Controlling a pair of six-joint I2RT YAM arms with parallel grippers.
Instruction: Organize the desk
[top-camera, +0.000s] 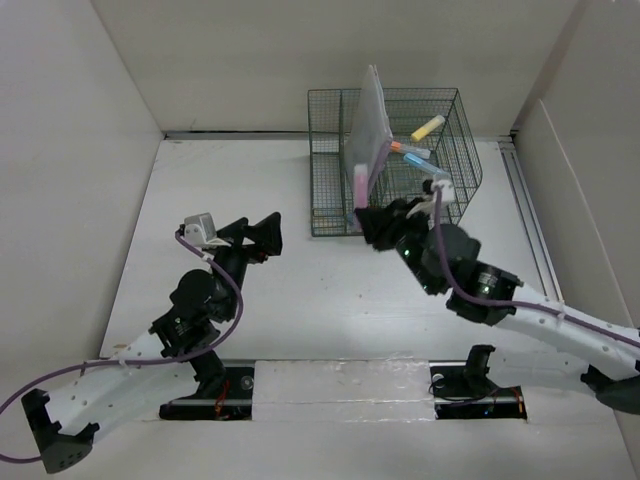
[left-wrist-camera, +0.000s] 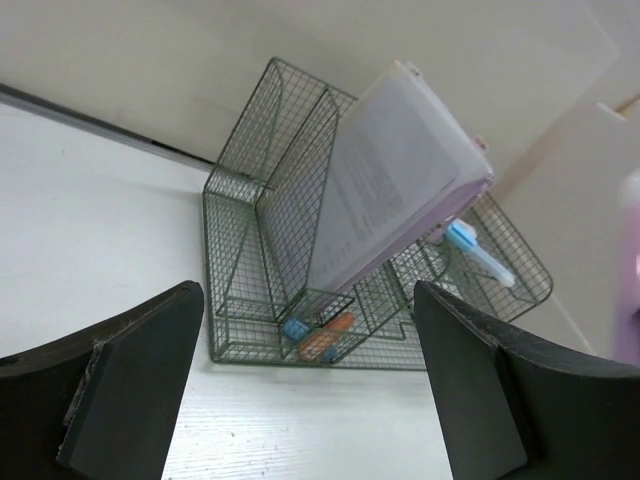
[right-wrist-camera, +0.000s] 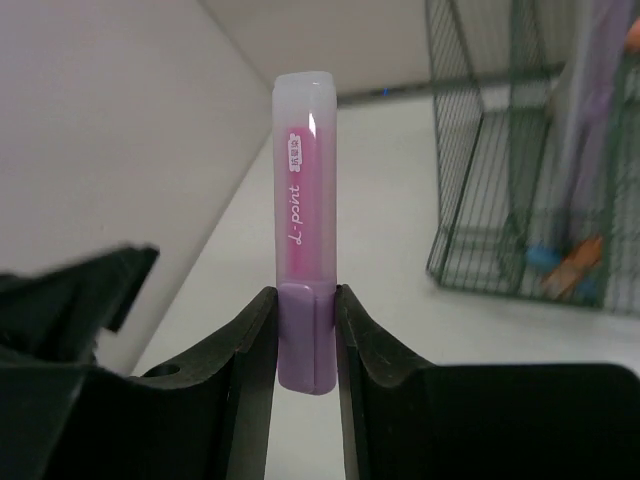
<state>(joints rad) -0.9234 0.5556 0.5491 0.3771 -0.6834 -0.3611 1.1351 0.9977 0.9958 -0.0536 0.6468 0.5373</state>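
Note:
My right gripper goes outward and to the right in the top view next, then lowers the highlighter by the yellow marker (top-camera: 431, 136), since other markers lie beside the notebook.
The white desk (top-camera: 300, 300) holds a dark green wire basket (top-camera: 392, 160) at the back. My right gripper (top-camera: 372, 215) is shut on a pink-purple highlighter (top-camera: 360, 184) and holds it upright just in front of the basket. In the right wrist view the highlighter (right-wrist-camera: 303, 190) stands between the jaws of the gripper (right-wrist-camera: 306, 335), gripped at its purple end. My left gripper (top-camera: 266, 234) is open and empty over the desk, left of the basket. In the left wrist view that gripper (left-wrist-camera: 305, 395) faces the basket (left-wrist-camera: 240, 250).
A pale notebook (top-camera: 368, 120) leans upright in the basket, also in the left wrist view (left-wrist-camera: 390, 190). Yellow (top-camera: 428, 127), orange-blue (top-camera: 408, 150) and blue (top-camera: 428, 166) markers lie in its right part. White panel walls (top-camera: 70, 150) border the desk.

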